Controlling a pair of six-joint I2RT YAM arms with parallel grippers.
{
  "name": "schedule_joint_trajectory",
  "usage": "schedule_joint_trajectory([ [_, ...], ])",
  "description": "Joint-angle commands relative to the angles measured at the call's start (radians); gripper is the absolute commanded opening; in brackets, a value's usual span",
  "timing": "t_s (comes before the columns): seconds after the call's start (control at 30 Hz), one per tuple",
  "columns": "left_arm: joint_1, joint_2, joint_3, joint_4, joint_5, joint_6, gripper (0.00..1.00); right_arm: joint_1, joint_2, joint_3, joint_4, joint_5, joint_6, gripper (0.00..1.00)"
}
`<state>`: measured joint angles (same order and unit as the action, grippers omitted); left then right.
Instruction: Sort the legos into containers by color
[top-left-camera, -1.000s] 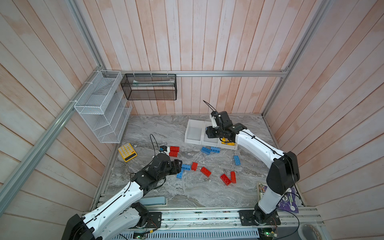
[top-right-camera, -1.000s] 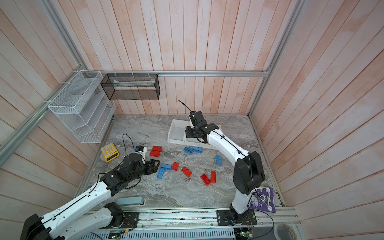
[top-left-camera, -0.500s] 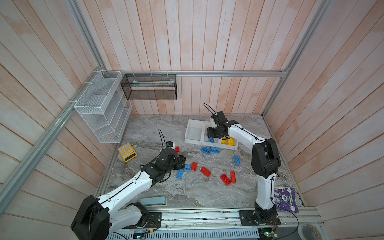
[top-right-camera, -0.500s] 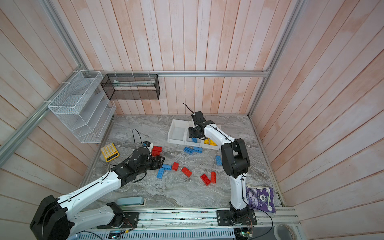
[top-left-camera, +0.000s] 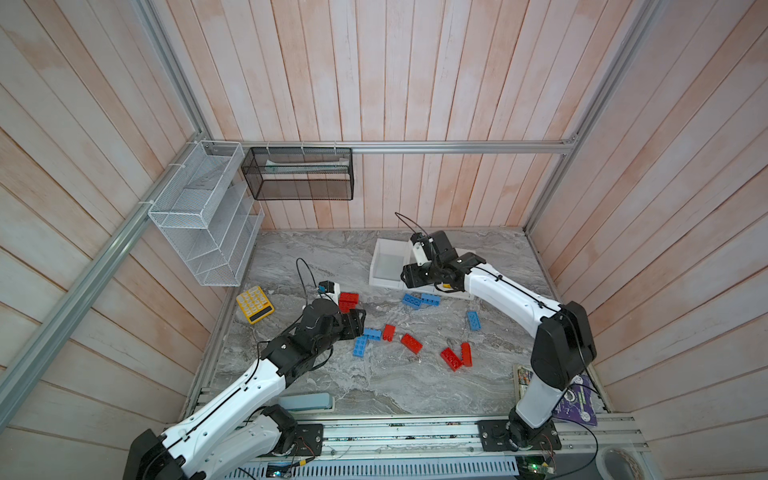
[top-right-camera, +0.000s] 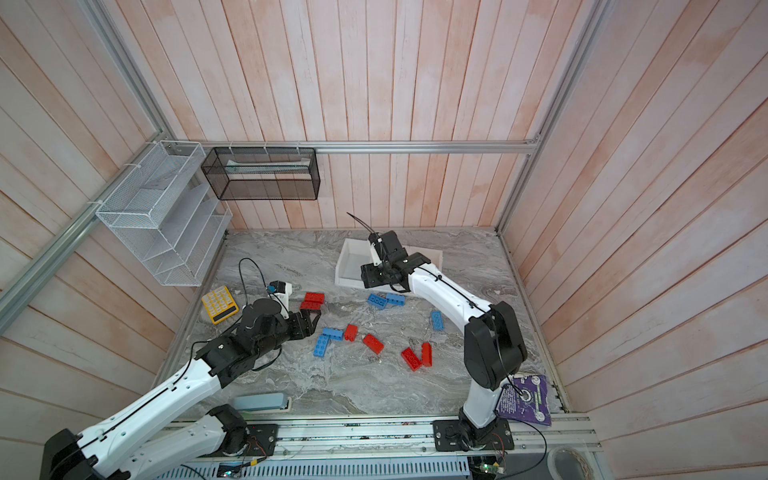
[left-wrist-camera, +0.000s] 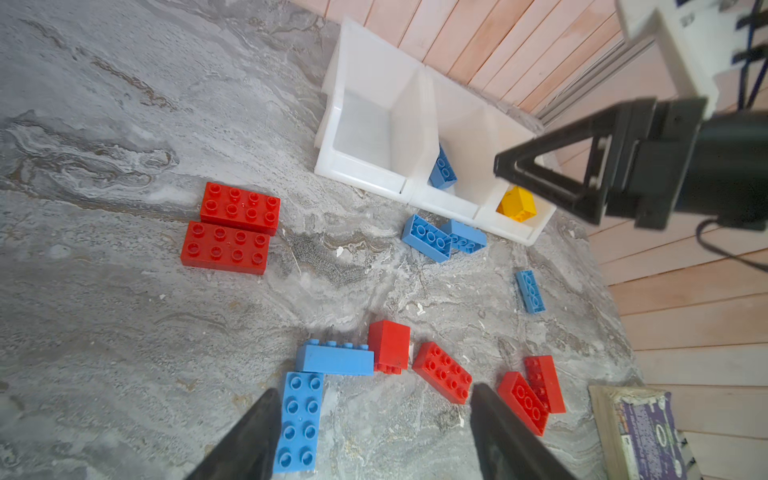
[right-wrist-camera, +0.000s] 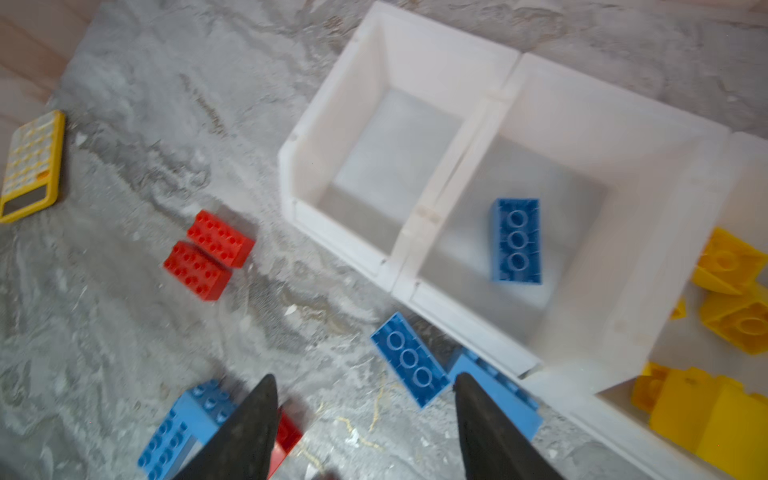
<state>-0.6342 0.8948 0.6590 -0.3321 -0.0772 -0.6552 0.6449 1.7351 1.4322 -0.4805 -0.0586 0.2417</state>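
Observation:
My right gripper goes back down next onto the L's blue lego beside the red one, below and back from it, because the middle container holds blue.
The three white containers stand in a row at the back. The left one is empty, the middle one holds a blue lego, and the right one holds yellow legos. My right gripper hangs open and empty over the containers' front edge, above two blue legos on the table. My left gripper is open and empty just above two blue legos lying in an L. Two red legos lie side by side, and several more red ones and a blue one are scattered.
A yellow calculator lies at the table's left edge. A white wire-mesh rack and a black mesh basket hang on the walls. A grey-blue flat case and a purple booklet lie along the front edge.
My right gripper has opened, a blue lego now lies in the middle container, and the gripper has drawn back towards the front. My left gripper has stayed near the blue legos.

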Motion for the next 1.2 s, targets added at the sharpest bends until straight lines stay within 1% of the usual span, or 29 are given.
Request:
schedule_joint_trajectory([
  [0.0,0.006,-0.095,-0.068,-0.102,-0.042,-0.063,0.73,0.071,-0.038,-0.089,0.029,-0.027,-0.036,0.67],
  [0.13,0.005,-0.251,-0.124,-0.206,-0.105,-0.133,0.73,0.168,-0.044,-0.162,0.064,0.002,-0.07,0.65],
  [0.27,0.002,-0.412,-0.154,-0.249,-0.111,-0.176,0.73,0.23,-0.014,-0.221,0.086,0.003,-0.112,0.64],
  [0.37,0.003,-0.502,-0.158,-0.272,-0.129,-0.222,0.72,0.271,0.026,-0.213,0.1,-0.009,-0.151,0.62],
  [0.47,0.002,-0.564,-0.143,-0.285,-0.131,-0.235,0.72,0.301,0.095,-0.144,0.072,0.0,-0.185,0.6],
  [0.6,0.003,-0.581,-0.096,-0.324,-0.13,-0.227,0.72,0.317,0.159,-0.083,0.058,-0.009,-0.2,0.56],
  [0.8,0.003,-0.596,-0.063,-0.363,-0.126,-0.216,0.73,0.324,0.233,-0.056,0.05,-0.032,-0.212,0.49],
  [0.93,0.003,-0.606,-0.052,-0.372,-0.129,-0.212,0.73,0.325,0.262,-0.046,0.05,-0.039,-0.208,0.37],
  [0.97,0.002,-0.605,-0.049,-0.373,-0.131,-0.21,0.72,0.325,0.266,-0.044,0.049,-0.039,-0.206,0.31],
  [1.17,0.003,-0.59,-0.037,-0.381,-0.12,-0.205,0.72,0.326,0.254,-0.045,0.051,-0.032,-0.196,0.2],
])
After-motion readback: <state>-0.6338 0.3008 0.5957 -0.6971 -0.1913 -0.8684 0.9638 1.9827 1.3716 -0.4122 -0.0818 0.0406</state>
